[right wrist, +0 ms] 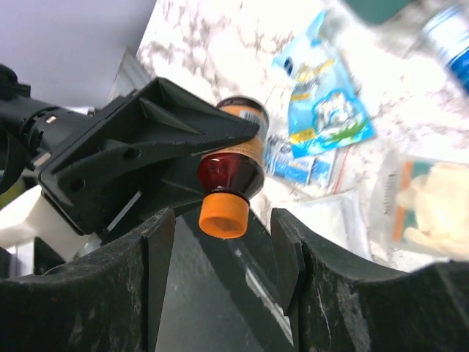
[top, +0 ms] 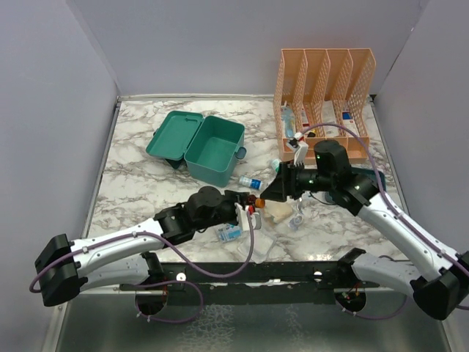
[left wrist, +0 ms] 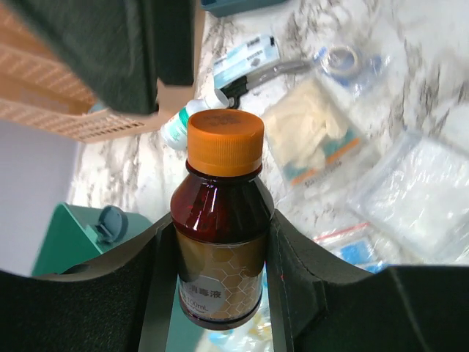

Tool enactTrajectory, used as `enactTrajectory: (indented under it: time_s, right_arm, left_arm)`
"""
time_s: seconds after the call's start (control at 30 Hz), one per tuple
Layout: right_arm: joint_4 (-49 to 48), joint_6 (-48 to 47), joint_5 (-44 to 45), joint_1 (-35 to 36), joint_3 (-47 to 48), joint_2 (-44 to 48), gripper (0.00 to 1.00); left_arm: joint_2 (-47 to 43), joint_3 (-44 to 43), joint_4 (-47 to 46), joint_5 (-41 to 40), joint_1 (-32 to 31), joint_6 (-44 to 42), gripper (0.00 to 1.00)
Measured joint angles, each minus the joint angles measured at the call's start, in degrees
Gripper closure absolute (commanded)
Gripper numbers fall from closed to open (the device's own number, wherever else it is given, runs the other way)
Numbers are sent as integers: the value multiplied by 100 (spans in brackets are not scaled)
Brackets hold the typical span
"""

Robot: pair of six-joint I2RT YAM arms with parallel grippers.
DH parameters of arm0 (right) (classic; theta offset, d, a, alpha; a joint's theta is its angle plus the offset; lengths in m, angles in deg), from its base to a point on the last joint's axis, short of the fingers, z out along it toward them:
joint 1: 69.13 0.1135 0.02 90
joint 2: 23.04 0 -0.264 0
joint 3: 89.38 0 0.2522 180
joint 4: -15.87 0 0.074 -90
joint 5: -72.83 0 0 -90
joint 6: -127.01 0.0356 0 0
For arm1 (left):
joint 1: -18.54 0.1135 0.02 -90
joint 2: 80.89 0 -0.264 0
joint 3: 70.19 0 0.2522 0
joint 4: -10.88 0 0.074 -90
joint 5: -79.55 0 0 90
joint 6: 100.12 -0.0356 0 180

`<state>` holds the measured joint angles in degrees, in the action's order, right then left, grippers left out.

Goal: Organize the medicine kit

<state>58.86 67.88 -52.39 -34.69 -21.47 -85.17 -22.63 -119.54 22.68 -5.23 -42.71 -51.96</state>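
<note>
The teal medicine kit's open section [top: 218, 139] is empty, so next I will swing my left gripper outward over it, lower the brown bottle inside and release it there.
The teal medicine kit [top: 209, 147] stands open at the back left of the table, lid tipped back; its wall [left wrist: 66, 242] also shows in the left wrist view. A brown bottle [left wrist: 220, 242] with an orange cap [left wrist: 225, 141] is clamped by its body in my left gripper [left wrist: 220, 227], held above the table's middle [top: 254, 200]. My right gripper [right wrist: 223, 235] faces it, open. Its fingers stand either side of the orange cap [right wrist: 222, 214] without touching it.
An orange mesh organizer [top: 326, 88] stands at the back right. A small white bottle with a blue label [top: 251, 182], a glove packet [top: 278, 211] and plastic bags [top: 229, 233] lie under the grippers. A dark-blue tray [top: 370, 176] sits beneath the right arm.
</note>
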Motion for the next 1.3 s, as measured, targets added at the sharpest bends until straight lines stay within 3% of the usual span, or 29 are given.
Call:
enactTrajectory:
  time_s: [0.2, 0.4, 0.57, 0.73, 0.93, 1.3]
  right_arm:
    - [-37, 258, 1285, 0, 107, 796, 44]
    - [-332, 592, 2105, 0, -4, 1329, 44]
    - [-420, 706, 2441, 0, -22, 1261, 44]
    - [-433, 697, 2839, 0, -22, 1097, 46]
    - [-774, 702, 3185, 0, -216, 1069, 49]
    - [-1078, 706, 3748, 0, -472, 800, 50]
  left_arm:
    - [-155, -72, -393, -651, -2, 2107, 64]
    - [173, -901, -400, -1528, 42, 4301, 63]
    - [597, -1635, -291, -1534, 691, 5746, 62]
    - [1029, -1985, -243, -1351, 1816, 6926, 62]
    - [1827, -2365, 50, -2135, 2636, 8334, 63]
    - [3600, -2503, -420, -3093, 3045, 9672, 62]
